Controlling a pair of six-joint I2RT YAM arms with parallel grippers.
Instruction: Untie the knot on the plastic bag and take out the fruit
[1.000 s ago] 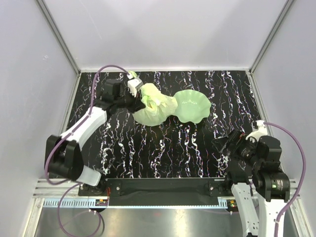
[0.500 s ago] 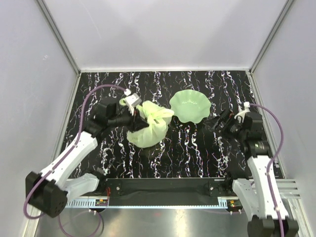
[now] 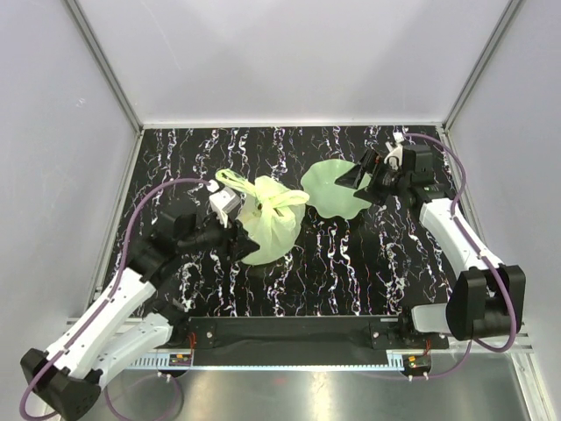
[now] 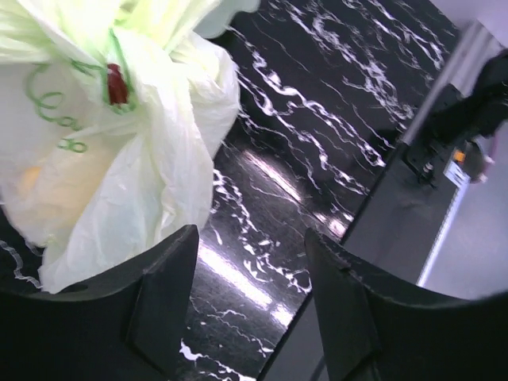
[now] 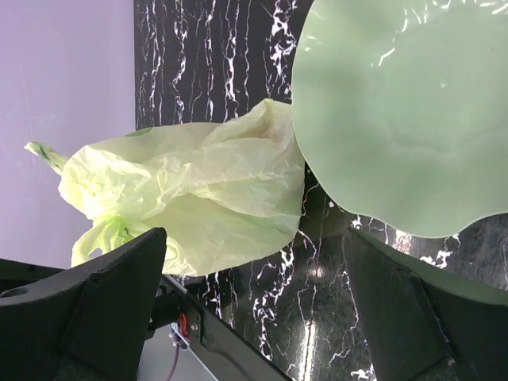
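Note:
The bag is beside my left gripper's open fingers, so they should next move outward and across, then onto the fold just below the knot [image 3: 269,213] [image 4: 149,65].
The pale yellow-green plastic bag [image 3: 270,230] sits left of centre, its knot [image 3: 266,198] on top with two thin ends sticking out. The left wrist view shows a dark red print on the bag [image 4: 117,83] and, through the plastic, a faint orange glow. My left gripper [image 3: 235,243] is at the bag's near-left side. In its own view this gripper [image 4: 252,294] is open with only table between the fingers, the bag [image 4: 119,159] just beyond its left finger. My right gripper [image 3: 355,178] hovers open over the dish's right part, facing the bag [image 5: 198,190].
A green wavy-edged dish [image 3: 331,195] lies just right of the bag, also seen in the right wrist view [image 5: 405,111]. The black marbled table [image 3: 298,281] is walled by white panels. A black rail [image 3: 289,329] runs along the near edge.
My left gripper opened and let go of the bag's top, drawing back toward the near left. The bag shifted nearer, off the dish. My right arm swung from the near right to the dish.

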